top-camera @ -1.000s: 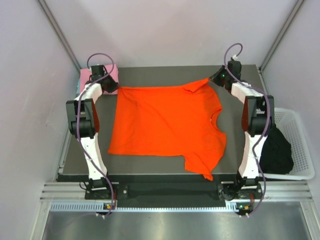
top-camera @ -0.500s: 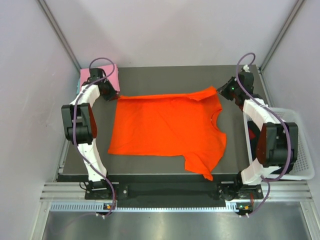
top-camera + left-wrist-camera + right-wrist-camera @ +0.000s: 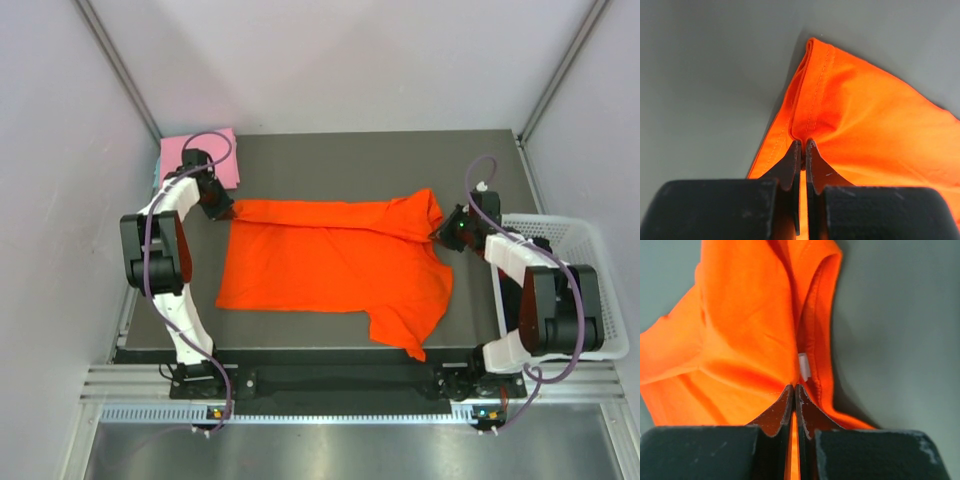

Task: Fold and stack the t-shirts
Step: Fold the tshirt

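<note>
My left gripper needs to move back a little over the shirt's body (image 3: 237, 222) next, and then let go of the hem corner there.
An orange-red t-shirt (image 3: 330, 265) lies spread on the dark table (image 3: 330, 155), its far edge folded over toward the front. My left gripper (image 3: 225, 212) is shut on the shirt's far left hem corner (image 3: 810, 95), pinched between the jaws (image 3: 803, 145). My right gripper (image 3: 440, 232) is shut on the cloth beside the neck opening, close to the white label (image 3: 804, 365). A light pink t-shirt (image 3: 215, 150) lies folded at the far left corner, partly behind the left arm.
A white lattice basket (image 3: 590, 250) stands at the table's right edge behind the right arm. Pale walls enclose the table on three sides. One sleeve (image 3: 405, 325) hangs toward the table's near edge.
Both grippers have carried the shirt's far edge toward the front, so a fold now lies along the top. The right arm swung out over the basket; the pink shirt shows more.
</note>
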{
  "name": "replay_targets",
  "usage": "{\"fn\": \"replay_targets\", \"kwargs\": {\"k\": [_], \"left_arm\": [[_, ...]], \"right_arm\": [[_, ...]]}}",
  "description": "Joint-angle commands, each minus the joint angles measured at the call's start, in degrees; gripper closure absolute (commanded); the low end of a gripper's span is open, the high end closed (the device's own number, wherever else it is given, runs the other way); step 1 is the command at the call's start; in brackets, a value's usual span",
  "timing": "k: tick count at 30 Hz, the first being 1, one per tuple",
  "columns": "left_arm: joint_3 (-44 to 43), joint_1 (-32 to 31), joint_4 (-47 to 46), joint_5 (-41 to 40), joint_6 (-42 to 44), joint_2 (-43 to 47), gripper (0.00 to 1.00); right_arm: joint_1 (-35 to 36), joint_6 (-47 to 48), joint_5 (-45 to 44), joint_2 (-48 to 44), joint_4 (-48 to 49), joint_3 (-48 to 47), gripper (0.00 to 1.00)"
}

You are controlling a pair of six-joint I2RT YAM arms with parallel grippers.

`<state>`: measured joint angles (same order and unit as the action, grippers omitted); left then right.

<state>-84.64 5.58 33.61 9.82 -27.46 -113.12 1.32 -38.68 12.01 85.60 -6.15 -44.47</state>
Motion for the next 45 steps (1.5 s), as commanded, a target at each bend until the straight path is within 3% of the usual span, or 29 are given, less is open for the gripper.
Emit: {"fn": "replay_targets", "kwargs": {"k": [1, 9, 17, 20, 25, 26, 30, 35, 40, 45], "left_arm": [[0.8, 0.4, 0.6, -1.3, 1.4, 3.3, 1.0], [2.0, 0.3, 1.3, -2.4, 0.8, 3.3, 1.0], [3.7, 0.1, 1.8, -3.9, -0.4, 3.2, 1.0], [3.9, 0.0, 2.3, -4.2, -0.7, 2.8, 1.0], [5.7, -0.4, 3.0, -5.5, -1.8, 3.7, 1.0], [5.8, -0.5, 3.4, -5.8, -2.1, 4.0, 0.99], [3.5, -0.7, 7.0, -7.5, -2.3, 4.5, 0.76], [-0.3, -0.7, 8.3, -9.4, -2.6, 6.9, 0.62], [-4.4, -1.0, 3.2, 1.7, -1.1, 6.3, 0.6], [-8.9, -1.5, -1.0, 8.5, -0.8, -1.2, 0.62]], "right_arm": [[-0.1, 0.1, 2.1, -4.1, 2.0, -0.7, 1.0], [-0.2, -1.1, 2.1, -8.6, 2.3, 3.0, 1.0], [-0.1, -5.6, 9.9, -7.8, 5.6, 4.0, 1.0], [0.2, -5.1, 6.7, -8.3, 2.2, 3.4, 0.99], [0.3, -7.4, 5.5, -6.9, 5.7, 9.7, 0.99], [0.3, -7.6, 5.4, -6.8, 5.7, 10.3, 0.99], [1.0, -8.5, 5.0, -9.5, 5.7, 11.9, 0.98], [1.2, -7.6, 3.2, -13.9, 0.8, 11.2, 0.86], [1.2, 2.6, -2.2, -13.8, -9.0, 1.8, 0.55], [-0.1, 13.5, -1.5, -4.6, -7.9, -8.5, 0.51]]}}
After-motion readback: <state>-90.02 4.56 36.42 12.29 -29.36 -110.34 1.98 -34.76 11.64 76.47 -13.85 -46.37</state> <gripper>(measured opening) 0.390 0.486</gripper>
